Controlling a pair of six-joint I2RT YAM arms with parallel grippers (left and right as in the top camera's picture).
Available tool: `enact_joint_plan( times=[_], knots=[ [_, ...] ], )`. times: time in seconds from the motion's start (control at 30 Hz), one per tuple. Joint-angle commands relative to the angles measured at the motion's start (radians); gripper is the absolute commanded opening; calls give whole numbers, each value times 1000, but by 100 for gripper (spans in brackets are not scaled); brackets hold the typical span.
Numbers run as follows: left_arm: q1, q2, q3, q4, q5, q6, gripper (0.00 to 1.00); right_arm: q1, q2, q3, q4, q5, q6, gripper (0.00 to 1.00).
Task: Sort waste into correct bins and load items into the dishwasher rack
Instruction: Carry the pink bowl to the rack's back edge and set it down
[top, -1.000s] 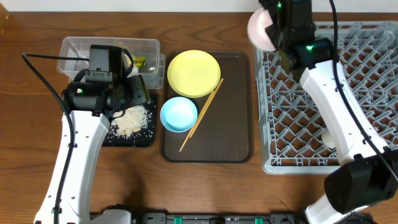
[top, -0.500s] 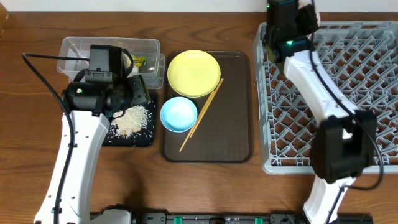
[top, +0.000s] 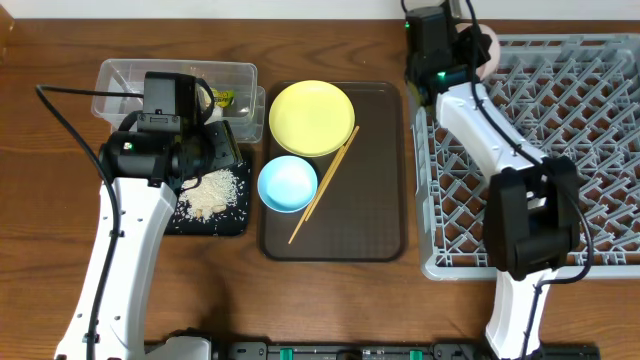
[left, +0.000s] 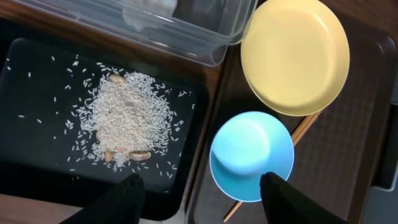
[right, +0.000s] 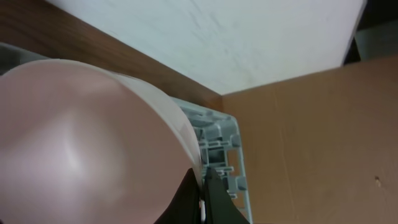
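The rack's far corner is below my right gripper and to its left in the overhead view. My right gripper will move left toward it next, lower the bowl and let go of the bowl's rim.
My right gripper (right: 202, 177) is shut on the rim of a pale pinkish-white bowl (right: 87, 143). It holds the bowl (top: 480, 45) at the far left corner of the grey dishwasher rack (top: 570, 150). My left gripper (left: 205, 200) is open and empty, hovering over the edge between the black tray of rice (left: 37, 149) and the light-blue bowl (left: 252, 155). The yellow plate (top: 311, 118), blue bowl (top: 288, 183) and chopsticks (top: 325, 183) lie on the dark-brown serving tray (top: 375, 210). The clear tub (top: 130, 75) holds the snack wrapper (top: 222, 98).
The black tray (top: 225, 225) lies just left of the serving tray, with the clear tub behind it. A white tissue-like lump (left: 149, 12) shows inside the tub. My right arm stretches over the left side of the rack.
My right arm has swung the bowl rightward from beside the rack's corner to over its far left corner. The left arm has not moved.
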Motion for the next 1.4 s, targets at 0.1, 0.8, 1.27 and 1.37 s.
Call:
enact_joint_plan(
  times=[0.1,0.8,1.27,1.37],
  knots=[
    [4,-1,7,-3,-5,-9,63,37,13,3,-13,3,21,1],
    [4,-1,7,-3,-5,-9,63,0,61,3,314,130,-145,1],
    [4,-1,7,-3,-5,-9,63,55,125,3,244,109,-113,1],
    [4,-1,7,-3,-5,-9,63,69,125,3,217,158,-92,1]
  ],
)
